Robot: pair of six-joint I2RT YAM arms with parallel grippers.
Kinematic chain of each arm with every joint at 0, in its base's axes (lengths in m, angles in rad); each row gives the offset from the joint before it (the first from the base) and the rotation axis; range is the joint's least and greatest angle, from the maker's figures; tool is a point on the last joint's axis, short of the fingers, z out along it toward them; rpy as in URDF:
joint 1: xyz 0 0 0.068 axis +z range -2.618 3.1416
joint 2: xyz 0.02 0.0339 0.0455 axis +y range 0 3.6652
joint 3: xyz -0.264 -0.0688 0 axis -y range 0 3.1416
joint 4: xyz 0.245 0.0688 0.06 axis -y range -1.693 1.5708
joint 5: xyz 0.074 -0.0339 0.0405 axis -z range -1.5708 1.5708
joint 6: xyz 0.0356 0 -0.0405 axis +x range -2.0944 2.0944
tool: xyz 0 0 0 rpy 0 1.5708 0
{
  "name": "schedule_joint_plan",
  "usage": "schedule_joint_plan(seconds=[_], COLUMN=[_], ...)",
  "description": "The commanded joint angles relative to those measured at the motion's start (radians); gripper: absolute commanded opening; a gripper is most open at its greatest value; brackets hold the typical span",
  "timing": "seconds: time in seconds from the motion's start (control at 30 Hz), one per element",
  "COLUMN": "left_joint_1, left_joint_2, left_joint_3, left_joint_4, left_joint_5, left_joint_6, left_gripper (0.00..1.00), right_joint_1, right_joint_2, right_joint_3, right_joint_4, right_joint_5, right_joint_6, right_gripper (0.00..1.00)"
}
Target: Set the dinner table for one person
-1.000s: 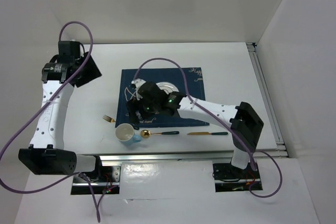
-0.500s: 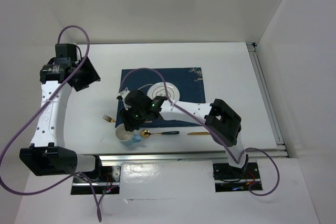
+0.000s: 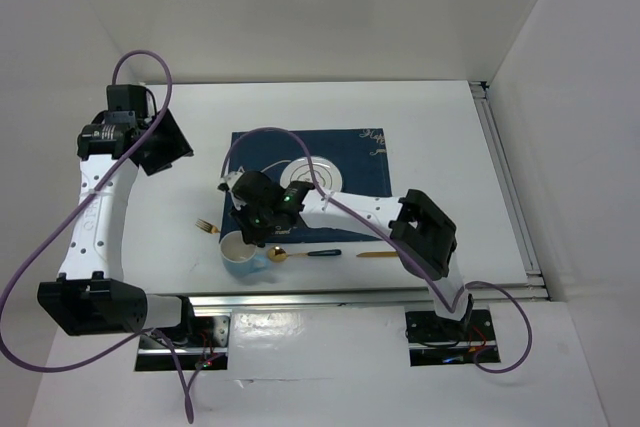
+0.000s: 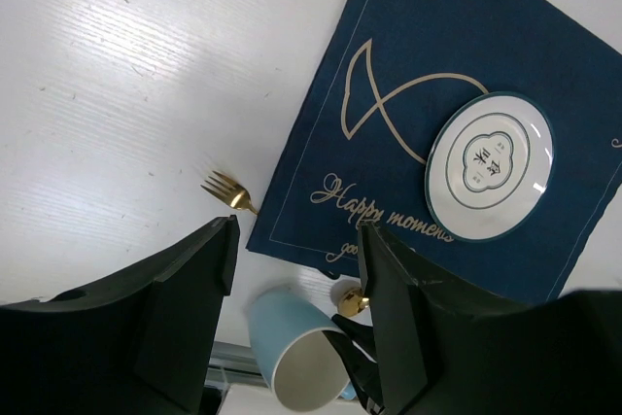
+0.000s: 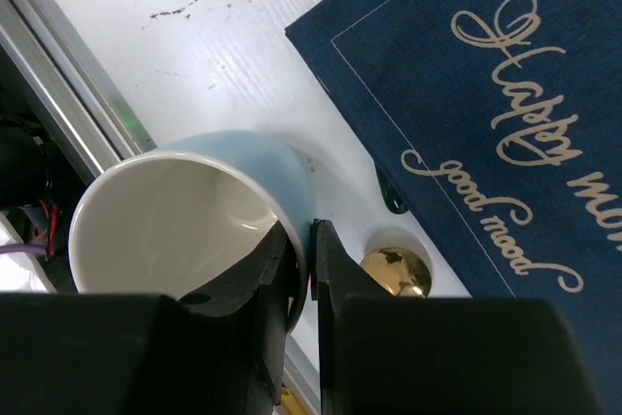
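The placemat's clear far corner is outward of the robot's right gripper and to its right in the top view, so the right gripper will carry the cup there and let go of it.
A light blue cup stands on the white dinner table near its front edge, just off the placemat's near left corner. My right gripper is shut on the cup's rim, with one finger inside and one outside the wall. A white plate lies on the dark blue placemat. My left gripper hangs open and empty high over the table's left side.
A gold fork lies left of the placemat. A gold spoon with a dark handle and a gold knife lie along the front edge. The silver rail runs just in front of the cup.
My right gripper swung from above the placemat to the cup at the near left and closed on its rim. The left arm has barely shifted.
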Motion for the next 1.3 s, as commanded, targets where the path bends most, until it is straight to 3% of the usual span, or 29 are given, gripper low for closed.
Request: schedule_joint_plan(seconds=[0.0,0.13,0.27,0.5,0.7,1.0,1.27], left_joint_1=[0.001,0.001,0.001,0.001,-0.008,-0.111,-0.165], left_joint_2=[-0.033,-0.033,-0.033,-0.043,-0.061,-0.061,-0.07], left_joint_3=[-0.008,0.013,0.023,-0.031,-0.187,-0.422,-0.51], left_joint_4=[0.018,0.018,0.018,0.029,0.09,0.162,0.194], left_joint_5=[0.014,0.014,0.038,0.048,0.114,0.129,0.095], left_joint_6=[0.02,0.02,0.031,0.031,-0.001,-0.069,-0.107], left_gripper=[0.69,0.69,0.69,0.71,0.71,0.7,0.7], right_joint_1=[0.01,-0.012,-0.13,-0.499,-0.706,-0.832,-0.863], right_joint_2=[-0.06,-0.097,-0.164,-0.203,-0.125,0.046,0.151], right_joint_3=[0.102,0.172,0.182,0.204,0.292,0.425,0.462], right_joint_4=[-0.007,-0.101,-0.181,-0.274,-0.304,-0.313,-0.316], right_joint_5=[0.01,0.117,0.176,0.232,0.255,0.255,0.245], right_joint_6=[-0.002,0.025,0.058,0.148,0.168,0.159,0.159], right_gripper=[0.0,0.0,0.0,0.0,0.0,0.0,0.0])
